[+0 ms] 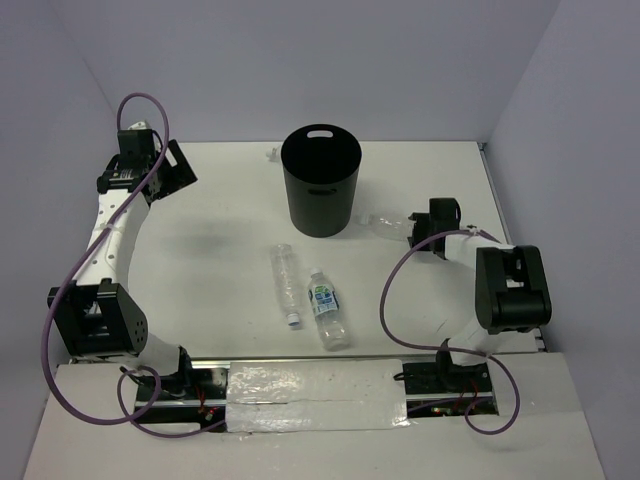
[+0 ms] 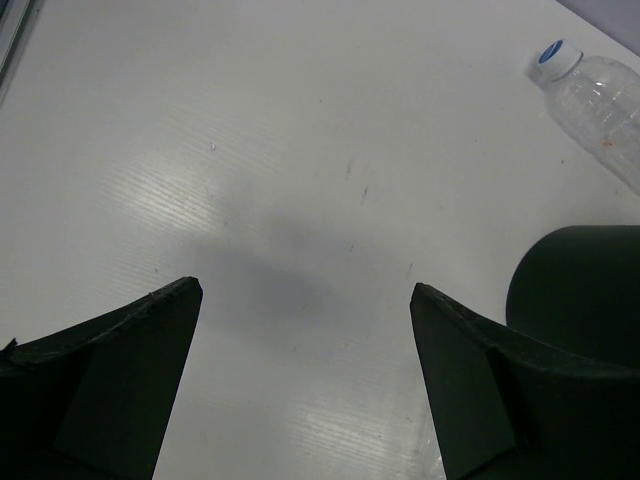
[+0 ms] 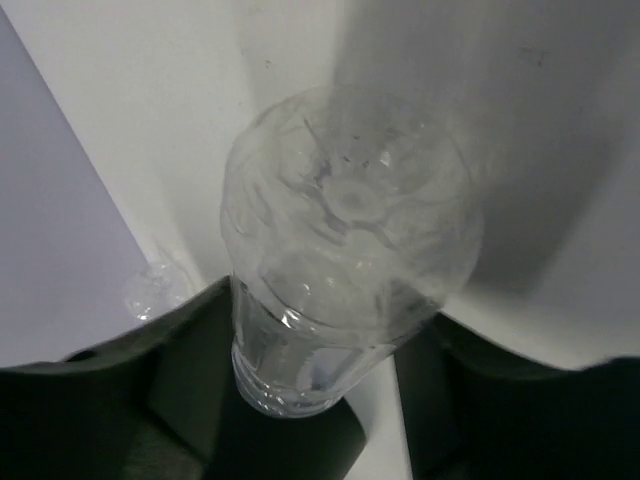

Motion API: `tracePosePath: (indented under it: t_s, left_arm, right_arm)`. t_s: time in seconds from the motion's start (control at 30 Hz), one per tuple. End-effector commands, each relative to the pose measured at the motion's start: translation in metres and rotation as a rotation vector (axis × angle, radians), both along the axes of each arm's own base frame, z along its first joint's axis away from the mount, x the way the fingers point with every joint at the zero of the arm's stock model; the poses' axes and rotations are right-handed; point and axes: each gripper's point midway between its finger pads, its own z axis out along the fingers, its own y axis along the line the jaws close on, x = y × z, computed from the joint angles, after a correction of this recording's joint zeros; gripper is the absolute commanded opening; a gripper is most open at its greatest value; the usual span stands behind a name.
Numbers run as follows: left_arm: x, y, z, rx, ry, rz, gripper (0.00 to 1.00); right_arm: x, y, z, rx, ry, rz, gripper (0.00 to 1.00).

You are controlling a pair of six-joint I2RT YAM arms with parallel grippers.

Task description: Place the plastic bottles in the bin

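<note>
The bottle goes up in my right gripper next, then left in the top view over the bin's opening for release, since the bin's rim is higher.
The black bin stands at the back middle of the table. Two plastic bottles lie in front of it: a clear one with a blue cap and a labelled one. My right gripper is shut on a third clear bottle just right of the bin. In the right wrist view this bottle sits between my fingers, base pointing toward the camera. My left gripper is open and empty at the far left. Its wrist view shows the open gripper, the bin's side and the capped bottle.
A clear capped bottle lies by the back wall, mostly hidden behind the bin; part of it also shows in the right wrist view. White walls close the table at the back and sides. A taped rail runs along the near edge.
</note>
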Motion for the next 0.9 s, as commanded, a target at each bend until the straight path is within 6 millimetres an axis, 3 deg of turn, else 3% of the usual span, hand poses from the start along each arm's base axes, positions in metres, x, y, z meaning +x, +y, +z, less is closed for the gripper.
tracePosePath:
  t_s: [0.0, 0.07, 0.1, 0.17, 0.23, 0.27, 0.3, 0.33, 0.37, 0.4, 0.43, 0.47, 0.53, 0.57, 0.6, 0.63, 0.67, 0.8, 0.87]
  left_arm:
    - [0.007, 0.002, 0.018, 0.026, -0.045, -0.011, 0.99]
    - [0.007, 0.000, 0.018, 0.019, -0.046, -0.015, 0.99]
    - [0.006, 0.000, 0.018, 0.017, -0.044, -0.014, 0.99]
    - [0.005, -0.002, 0.018, 0.009, -0.042, -0.017, 0.99]
    - [0.003, -0.004, 0.020, -0.002, -0.042, -0.025, 0.99]
    - [0.003, -0.006, 0.021, -0.006, -0.043, -0.029, 0.99]
    - [0.003, -0.008, 0.023, -0.015, -0.047, -0.038, 0.99]
    - [0.002, -0.010, 0.023, -0.026, -0.046, -0.040, 0.99]
    - [0.002, -0.013, 0.024, -0.036, -0.047, -0.049, 0.99]
    - [0.003, -0.014, 0.023, -0.047, -0.049, -0.048, 0.99]
    - [0.004, -0.016, 0.022, -0.055, -0.048, -0.051, 0.99]
    - [0.004, -0.018, 0.022, -0.063, -0.047, -0.055, 0.99]
    - [0.006, -0.022, 0.019, -0.082, -0.044, -0.059, 0.99]
    - [0.006, -0.025, 0.018, -0.092, -0.040, -0.067, 0.99]
    - [0.005, -0.026, 0.018, -0.097, -0.041, -0.064, 0.99]
    - [0.005, -0.025, 0.017, -0.098, -0.038, -0.062, 0.99]
    - [0.003, -0.027, 0.016, -0.098, -0.038, -0.065, 0.99]
    - [0.000, -0.024, 0.016, -0.084, -0.023, -0.059, 0.99]
    - [-0.001, -0.024, 0.016, -0.080, -0.021, -0.059, 0.99]
  right_arm:
    - [0.007, -0.021, 0.012, -0.101, 0.011, -0.045, 0.53]
    - [0.005, -0.028, 0.022, -0.171, 0.021, -0.018, 0.49]
    - [0.013, -0.032, 0.049, -0.209, -0.029, -0.017, 0.46]
    - [0.010, -0.047, 0.077, -0.329, -0.042, -0.014, 0.45]
    - [0.012, -0.064, 0.146, -0.473, -0.159, -0.029, 0.45]
    - [0.008, -0.068, 0.170, -0.528, -0.189, -0.033, 0.45]
    - [0.009, -0.064, 0.214, -0.587, -0.268, -0.033, 0.45]
    - [-0.002, -0.070, 0.256, -0.714, -0.324, -0.040, 0.45]
    - [-0.004, -0.059, 0.302, -0.759, -0.416, -0.028, 0.46]
    - [-0.009, -0.057, 0.336, -0.860, -0.474, 0.006, 0.46]
    - [-0.008, -0.045, 0.357, -0.893, -0.531, 0.062, 0.47]
    - [-0.011, -0.029, 0.395, -0.911, -0.619, 0.094, 0.47]
    - [-0.001, -0.003, 0.416, -1.018, -0.664, 0.216, 0.47]
    - [-0.004, 0.019, 0.446, -1.029, -0.738, 0.255, 0.47]
    - [-0.001, 0.032, 0.452, -1.084, -0.743, 0.320, 0.47]
    - [0.012, 0.051, 0.445, -1.106, -0.731, 0.395, 0.47]
    - [0.010, 0.066, 0.465, -1.117, -0.791, 0.430, 0.47]
    - [0.008, 0.135, 0.470, -1.248, -0.844, 0.618, 0.48]
    - [0.017, 0.154, 0.464, -1.300, -0.814, 0.651, 0.48]
